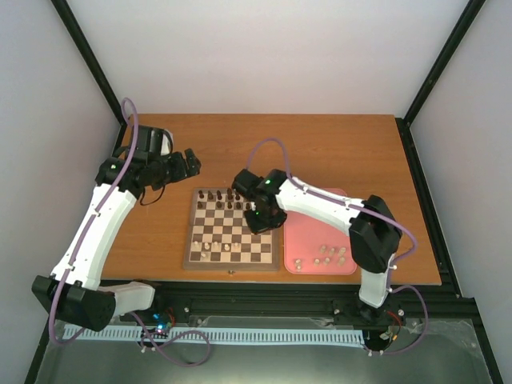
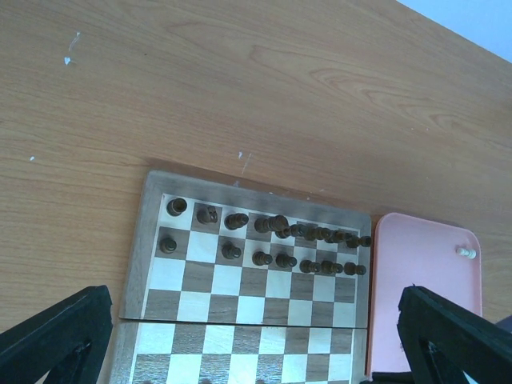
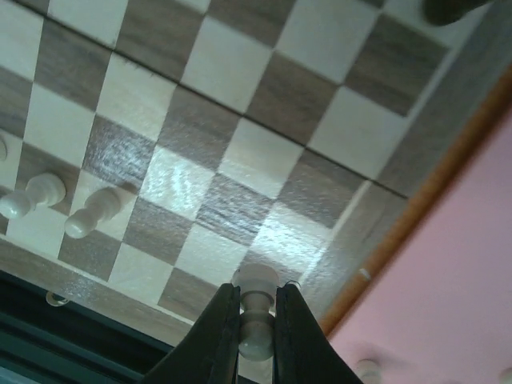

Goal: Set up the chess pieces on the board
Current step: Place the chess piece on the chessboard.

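My right gripper is holding the pawn and should move down and to the left in the top view. It should release the pawn on the dark square beside the white pawns, since that square is empty.
The wooden chessboard [image 1: 232, 232] lies near the front edge of the table, a little left of centre. Dark brown chessmen [image 1: 220, 198] fill its far rows, and a few cream-white chessmen [image 1: 216, 248] stand on its near rows. My right gripper [image 1: 264, 220] hovers over the board's right side. In the right wrist view it [image 3: 256, 292] is shut on a cream-white pawn [image 3: 258, 280], held above squares near the board's right border [image 3: 376, 232]. Two white pawns [image 3: 92, 212] stand to the left. My left gripper [image 1: 190, 162] is open and empty above the table behind the board's left corner.
A pink tray [image 1: 316, 228] lies right of the board, with several white chessmen [image 1: 328, 256] at its near end. The left wrist view shows the board [image 2: 152, 216], the dark chessmen [image 2: 276, 224] and the tray [image 2: 424, 264] with one white piece [image 2: 466, 253].
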